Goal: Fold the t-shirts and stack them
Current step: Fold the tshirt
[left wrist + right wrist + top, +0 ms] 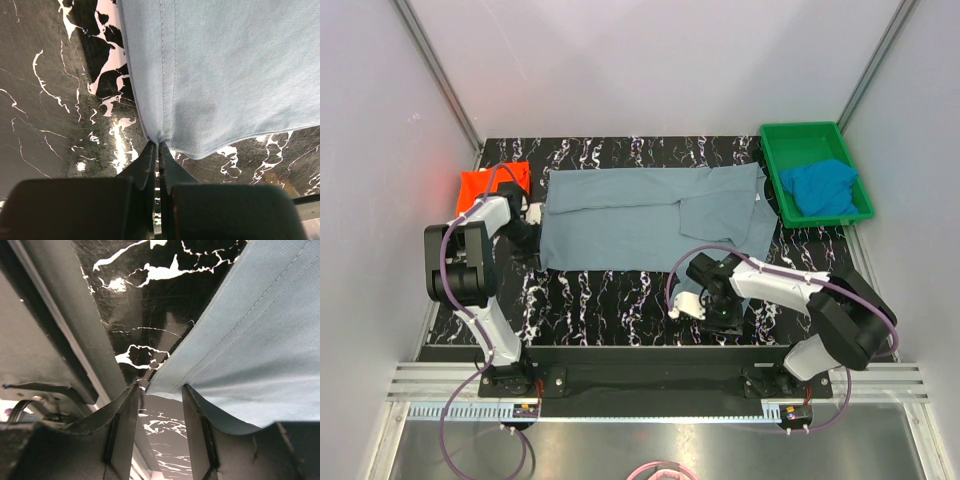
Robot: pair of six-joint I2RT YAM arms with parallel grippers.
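The grey-blue t-shirt's corner (164,391) still lies unpinched between my right gripper's open fingers, so next I will move that gripper slightly outward at the near hem and close it on the corner.
The large grey-blue t-shirt (640,215) lies spread across the middle of the table. My left gripper (532,238) is at its near left corner. In the left wrist view this gripper (159,146) is shut, pinching the hem of the grey-blue t-shirt (235,70). My right gripper (695,280) is at the shirt's near right edge. Its jaws (160,387) stand apart, and the shirt's corner (250,355) lies between them without being pinched. An orange-red t-shirt (488,184) lies folded at the far left. A bright blue t-shirt (820,188) sits crumpled in the tray.
The green plastic tray (800,131) stands at the back right corner. The black marbled tabletop (610,300) shows between the shirt and the arm bases. Grey walls close in both sides. A metal rail (650,380) runs along the near edge.
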